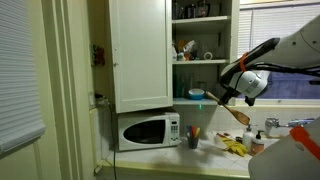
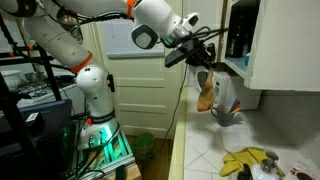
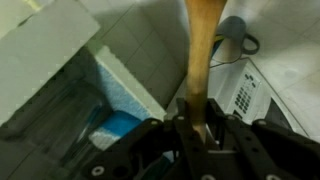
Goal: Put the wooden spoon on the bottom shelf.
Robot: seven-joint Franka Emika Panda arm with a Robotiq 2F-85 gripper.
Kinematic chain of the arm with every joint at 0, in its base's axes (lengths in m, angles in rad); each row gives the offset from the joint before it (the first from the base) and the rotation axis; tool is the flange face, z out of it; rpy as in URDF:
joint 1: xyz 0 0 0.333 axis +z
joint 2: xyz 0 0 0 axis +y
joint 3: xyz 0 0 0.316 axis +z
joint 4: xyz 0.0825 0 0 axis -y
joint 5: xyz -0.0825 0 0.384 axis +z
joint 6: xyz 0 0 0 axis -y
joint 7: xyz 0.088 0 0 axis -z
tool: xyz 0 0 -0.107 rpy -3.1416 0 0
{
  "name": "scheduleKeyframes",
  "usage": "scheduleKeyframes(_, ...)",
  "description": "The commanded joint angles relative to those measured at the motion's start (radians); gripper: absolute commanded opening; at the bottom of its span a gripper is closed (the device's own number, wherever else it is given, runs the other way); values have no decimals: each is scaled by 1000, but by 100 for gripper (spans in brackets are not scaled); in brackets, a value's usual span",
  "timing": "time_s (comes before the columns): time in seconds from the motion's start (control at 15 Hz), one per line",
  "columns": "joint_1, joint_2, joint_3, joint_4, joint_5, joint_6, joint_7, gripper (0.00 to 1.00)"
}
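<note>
I need to swing my gripper over the bottom shelf, to its left in the wrist view, and let go of the spoon's handle, because the spoon hangs outside the cabinet.
My gripper (image 1: 226,97) is shut on the handle of the wooden spoon (image 1: 240,115). In an exterior view the spoon hangs down and to the right from the jaws, over the counter and just below the open cabinet's bottom shelf (image 1: 203,62). In another exterior view the gripper (image 2: 200,62) holds the spoon (image 2: 206,94) with its bowl pointing down, beside the cabinet edge. In the wrist view the spoon handle (image 3: 200,50) runs up from between the jaws (image 3: 197,125), with the shelf edge to the left.
A white microwave (image 1: 148,130) stands on the counter under the open cabinet door (image 1: 140,55). A holder with utensils (image 1: 193,135) and yellow items (image 1: 235,147) lie on the counter. The shelves hold cups and bottles (image 1: 190,48). A blue object (image 1: 196,94) sits near the cabinet's base.
</note>
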Motion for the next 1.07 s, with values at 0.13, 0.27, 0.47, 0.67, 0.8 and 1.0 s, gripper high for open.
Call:
scheduleKeyframes(0.13,90,-39,-5,89,-175,41,76,6)
scheduleKeyframes(0.27,143,-20,-14,134,-190,30,111,6)
scheduleKeyframes(0.47,202,20,-15,173,-196,84,162,6)
scheduleKeyframes(0.67,297,35,-50,193,-217,147,131,6)
scheduleKeyframes(0.8,317,65,-48,202,-190,211,98,6)
scheduleKeyframes(1.0,327,129,-50,202,-198,323,115,6)
